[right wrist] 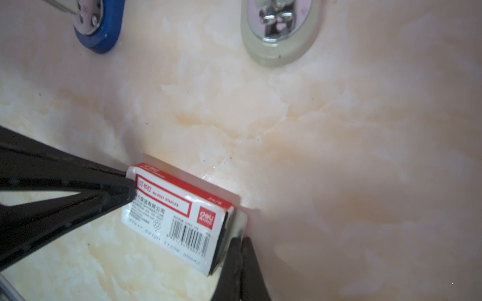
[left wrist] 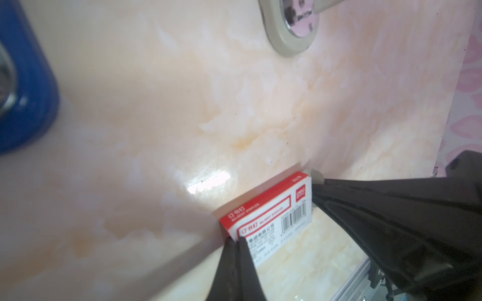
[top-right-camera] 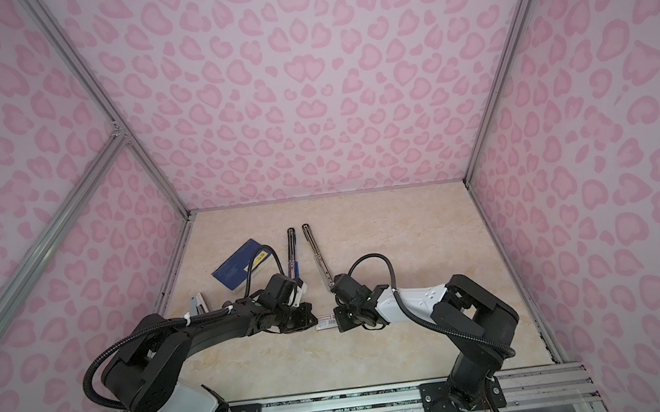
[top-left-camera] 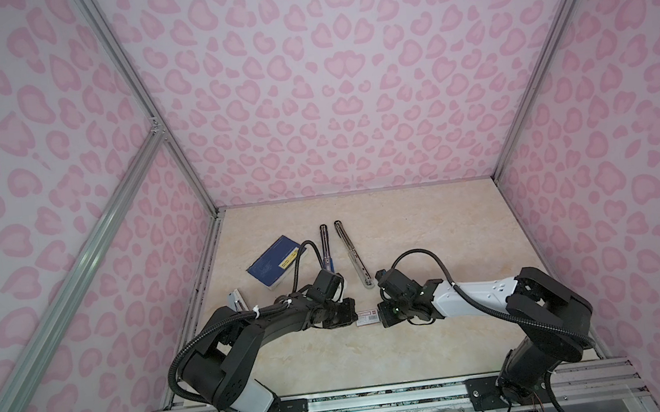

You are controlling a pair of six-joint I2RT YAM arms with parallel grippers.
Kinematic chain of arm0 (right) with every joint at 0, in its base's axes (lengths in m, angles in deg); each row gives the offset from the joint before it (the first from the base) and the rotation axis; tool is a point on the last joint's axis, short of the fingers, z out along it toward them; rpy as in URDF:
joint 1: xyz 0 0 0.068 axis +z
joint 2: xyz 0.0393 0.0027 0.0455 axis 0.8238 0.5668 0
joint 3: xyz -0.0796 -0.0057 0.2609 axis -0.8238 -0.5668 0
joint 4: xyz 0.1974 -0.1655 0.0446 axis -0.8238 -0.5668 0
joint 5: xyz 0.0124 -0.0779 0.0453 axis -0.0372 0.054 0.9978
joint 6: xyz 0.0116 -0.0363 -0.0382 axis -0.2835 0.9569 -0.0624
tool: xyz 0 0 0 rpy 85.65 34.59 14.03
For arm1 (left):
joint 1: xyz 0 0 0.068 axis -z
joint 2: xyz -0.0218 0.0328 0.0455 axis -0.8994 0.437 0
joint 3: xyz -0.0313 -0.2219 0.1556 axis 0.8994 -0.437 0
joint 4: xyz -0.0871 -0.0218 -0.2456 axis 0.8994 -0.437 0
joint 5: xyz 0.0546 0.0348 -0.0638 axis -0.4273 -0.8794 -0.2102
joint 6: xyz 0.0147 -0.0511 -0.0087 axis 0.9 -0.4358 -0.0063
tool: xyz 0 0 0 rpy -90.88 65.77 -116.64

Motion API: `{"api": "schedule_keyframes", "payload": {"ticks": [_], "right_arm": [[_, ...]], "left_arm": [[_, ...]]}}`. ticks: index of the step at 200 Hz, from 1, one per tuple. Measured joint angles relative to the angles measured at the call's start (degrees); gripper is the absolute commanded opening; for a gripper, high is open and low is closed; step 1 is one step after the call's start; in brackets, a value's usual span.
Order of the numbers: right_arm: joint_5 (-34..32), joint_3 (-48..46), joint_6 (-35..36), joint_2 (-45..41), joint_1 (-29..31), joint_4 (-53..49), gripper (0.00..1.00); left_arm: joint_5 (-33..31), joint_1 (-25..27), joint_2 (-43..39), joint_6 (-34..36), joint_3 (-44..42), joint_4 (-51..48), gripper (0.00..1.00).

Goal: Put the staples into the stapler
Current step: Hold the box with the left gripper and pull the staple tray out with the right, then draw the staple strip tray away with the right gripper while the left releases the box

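Note:
The sleeve comes off next toward the tabletop before the booklet, beside my left gripper and away from the tray my right gripper pinches, for release.
The staples' box [top-left-camera: 368, 318] [top-right-camera: 326, 321], white with a red label and barcode, sits between my two grippers near the table's middle. My left gripper [left wrist: 236, 241] is shut, its tips pinched on one end of the box's sleeve [left wrist: 273, 216]. My right gripper [right wrist: 240, 241] is shut, its tips on the tray end [right wrist: 240, 221] poking out of the sleeve [right wrist: 177, 216]. The staples themselves are hidden inside. Beyond the grippers lie two long stapler parts side by side, one blue [top-left-camera: 326, 249] [right wrist: 99, 26] and one grey [top-left-camera: 351, 255] [right wrist: 279, 34].
A dark blue booklet [top-left-camera: 278, 262] lies at the back left, beside the blue stapler part. A small pale object [top-left-camera: 238, 300] rests by the left wall. Pink patterned walls enclose the table on three sides, and an aluminium rail [top-left-camera: 381, 396] runs along the front.

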Motion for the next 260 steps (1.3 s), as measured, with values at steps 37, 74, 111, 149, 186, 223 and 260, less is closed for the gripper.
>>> {"api": "schedule_keyframes", "payload": {"ticks": [37,74,111,149,186,223,260], "right_arm": [[-0.46,-0.85,-0.20,-0.66,-0.59,0.28,0.00],[-1.75,-3.04,-0.61,-2.89,-2.19,0.04,0.00],[-2.49,-3.74,-0.61,-3.82,-2.62,-0.63,0.00],[-2.64,-4.09,-0.59,-4.35,-2.93,-0.87,0.00],[-3.10,-4.68,-0.57,-5.14,-3.72,-1.14,0.00],[-3.28,-5.75,-0.61,-6.32,-5.14,-1.31,0.00],[-3.39,-6.19,-0.94,-6.95,-5.90,-1.60,0.00]], "left_arm": [[-0.17,0.00,-0.24,0.04,-0.02,-0.13,0.03],[-1.11,0.00,-0.72,0.28,-0.02,-1.03,0.03],[-1.79,-0.07,-0.90,0.50,0.00,-2.08,0.03],[-3.21,-0.24,-1.79,0.74,0.04,-3.48,0.03],[-5.33,-1.09,-3.23,1.53,0.04,-5.99,0.03],[-7.37,-3.02,-5.53,1.70,-0.50,-9.05,0.03],[-10.19,-5.73,-8.96,1.95,-1.86,-12.44,0.03]]}}
